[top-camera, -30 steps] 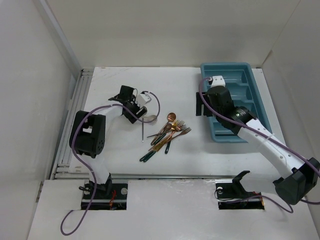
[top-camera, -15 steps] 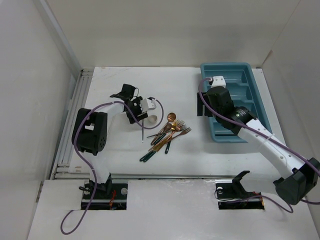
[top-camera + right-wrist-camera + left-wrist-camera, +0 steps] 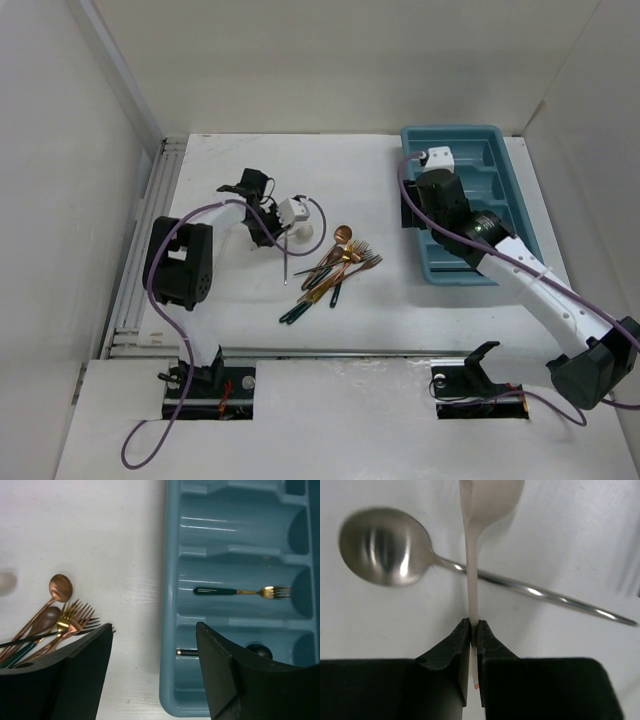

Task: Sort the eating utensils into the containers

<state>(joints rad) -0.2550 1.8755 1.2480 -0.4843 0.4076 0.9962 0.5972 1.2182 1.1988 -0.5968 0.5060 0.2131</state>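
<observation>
Next, my left gripper needs to lift and move over the tray's nearest slot to release the white spoon, since that slot lies to its right in the top view.
My left gripper is shut on the thin handle of a white spoon, whose bowl points away from me. A silver spoon lies on the table, crossing under that handle. From above, the left gripper sits left of a pile of copper and dark-handled eating utensils. My right gripper stands open over the left rim of the teal tray of containers, holding nothing. One slot holds a green-handled fork; the nearest slot holds a dark-handled utensil, partly hidden by my finger.
The teal tray lies at the table's far right, against the back wall. The right arm reaches across its near right corner. White walls close in the table on the left, back and right. A purple cable loops beside the left gripper.
The left gripper slid a little right and closed on the white spoon's handle. The right gripper shifted slightly toward the tray and its jaws narrowed a little.
</observation>
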